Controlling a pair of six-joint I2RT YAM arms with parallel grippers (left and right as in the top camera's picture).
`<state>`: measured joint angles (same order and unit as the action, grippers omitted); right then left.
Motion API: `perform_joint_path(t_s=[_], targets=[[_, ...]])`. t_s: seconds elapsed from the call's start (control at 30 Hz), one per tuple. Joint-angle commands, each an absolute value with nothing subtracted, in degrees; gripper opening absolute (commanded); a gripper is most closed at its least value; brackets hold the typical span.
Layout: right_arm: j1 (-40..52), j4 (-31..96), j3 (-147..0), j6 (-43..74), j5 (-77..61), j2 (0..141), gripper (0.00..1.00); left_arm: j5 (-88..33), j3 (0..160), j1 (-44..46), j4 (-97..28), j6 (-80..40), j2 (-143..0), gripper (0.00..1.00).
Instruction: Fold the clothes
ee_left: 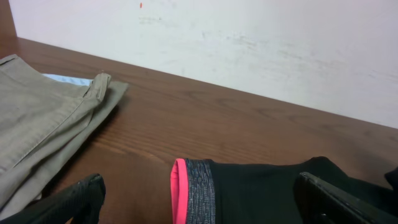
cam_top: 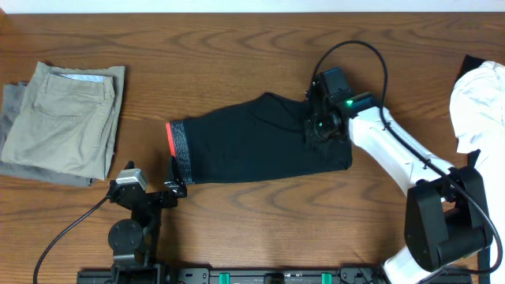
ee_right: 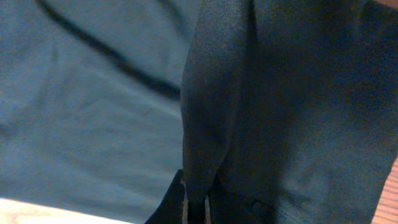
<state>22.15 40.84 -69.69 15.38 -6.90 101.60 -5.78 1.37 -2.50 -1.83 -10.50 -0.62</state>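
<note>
That part of the pants lies uncovered. Next I should move my right gripper to the left in the overhead view, over the flat middle of the pants (cam_top: 252, 142) (ee_right: 121, 146), and let go of the fold.
The black pants (cam_top: 252, 142) lie folded across the middle of the table, with the grey waistband edged in red-orange (cam_top: 175, 150) at the left end. My right gripper (cam_top: 319, 126) is over the right end of the pants and is shut on a pinched fold of black fabric (ee_right: 205, 124), which fills the right wrist view. My left gripper (cam_top: 175, 188) is open and empty just in front of the waistband, which shows between its fingers in the left wrist view (ee_left: 189, 193).
Folded tan khaki trousers (cam_top: 67, 118) lie on a grey garment at the left, also in the left wrist view (ee_left: 43, 118). A white garment (cam_top: 481, 102) lies at the right edge.
</note>
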Motion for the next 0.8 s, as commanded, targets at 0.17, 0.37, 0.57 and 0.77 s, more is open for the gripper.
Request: perform_joint_path(t_s=[0.17,0.37,0.57,0.77], targets=[[26.2,40.0,-71.0,16.7,-8.4,103.1,0.01,-6.4,0.2,-2.3,-3.5,-9.9,-0.2,0.98],[27.1,38.8,-71.0,16.9,-8.6,106.3,0.1,-6.4,0.2,-2.3,-3.5,-9.9,-0.2,0.98],[27.2,36.8,-71.0,17.2,-11.1,107.2,0.05,-6.4,0.2,-2.3,-3.5,-9.9,-0.2,0.98],[28.4,34.2,-71.0,19.0,-13.2,107.2,0.01,-6.4,0.2,-2.3,-3.5,-9.9,-0.2,0.98]])
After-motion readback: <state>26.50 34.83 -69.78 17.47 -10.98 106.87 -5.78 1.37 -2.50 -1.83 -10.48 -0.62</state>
